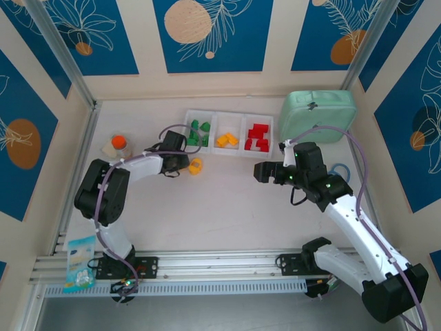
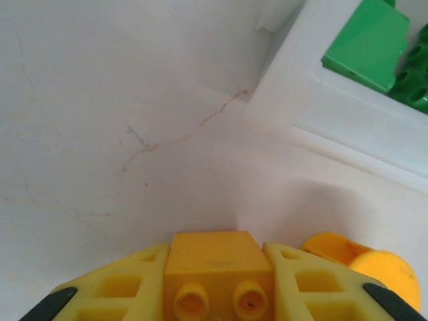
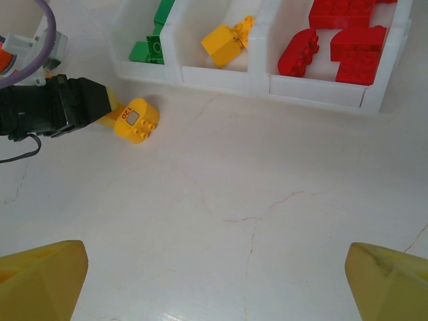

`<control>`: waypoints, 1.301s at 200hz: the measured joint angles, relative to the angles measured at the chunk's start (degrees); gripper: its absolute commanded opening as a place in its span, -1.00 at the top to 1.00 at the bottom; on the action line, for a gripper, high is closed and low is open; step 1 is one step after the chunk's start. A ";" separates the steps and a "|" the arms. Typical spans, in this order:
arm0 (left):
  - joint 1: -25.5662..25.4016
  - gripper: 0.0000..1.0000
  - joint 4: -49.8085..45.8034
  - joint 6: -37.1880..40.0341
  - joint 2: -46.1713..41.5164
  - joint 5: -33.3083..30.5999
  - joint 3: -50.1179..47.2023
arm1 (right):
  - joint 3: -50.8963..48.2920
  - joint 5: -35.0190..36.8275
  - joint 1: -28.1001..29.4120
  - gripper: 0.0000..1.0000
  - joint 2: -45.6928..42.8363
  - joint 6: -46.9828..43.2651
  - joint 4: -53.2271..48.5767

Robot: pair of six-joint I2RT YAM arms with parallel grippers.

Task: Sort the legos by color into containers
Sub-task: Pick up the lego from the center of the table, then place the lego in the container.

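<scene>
I should next lift my left gripper outward past the green legos, to release over the middle compartment (image 1: 229, 127) with yellow ones.
My left gripper (image 2: 215, 253) is shut on a square yellow-orange lego (image 2: 217, 267), both fingers against its sides, low over the table just in front of the containers (image 2: 334, 117). A second, rounded yellow lego (image 2: 368, 264) (image 1: 196, 166) (image 3: 136, 120) lies right beside it. The white three-compartment tray (image 1: 210, 148) holds green legos (image 1: 198, 132) on the left, yellow ones (image 1: 227, 140) in the middle and red ones (image 1: 258, 138) on the right. My right gripper (image 3: 214, 287) hovers open over bare table in front of the tray (image 3: 314, 90), nothing between its fingers.
A mint-green case (image 1: 318, 115) stands at the back right next to the tray. An orange-capped bottle (image 1: 118, 145) sits behind the left arm. A blue packet (image 1: 80, 261) lies on the near left rail. A blue ring (image 1: 339, 170) lies by the right arm.
</scene>
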 measured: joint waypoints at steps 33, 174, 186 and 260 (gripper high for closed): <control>-0.04 0.71 -2.97 0.46 -4.15 0.87 -0.81 | -0.90 -0.22 -0.22 -0.98 0.07 0.09 1.14; -6.05 0.61 -5.57 2.43 16.13 7.96 41.03 | -2.21 -3.26 -2.97 -0.98 -1.62 1.73 1.81; -6.32 0.61 -6.10 2.36 21.59 8.98 46.84 | -2.82 -3.26 -3.28 -0.98 -3.13 1.75 1.70; -7.85 0.46 -10.27 2.36 38.51 10.43 69.48 | -3.08 -4.09 -3.72 -0.98 -1.38 1.70 0.28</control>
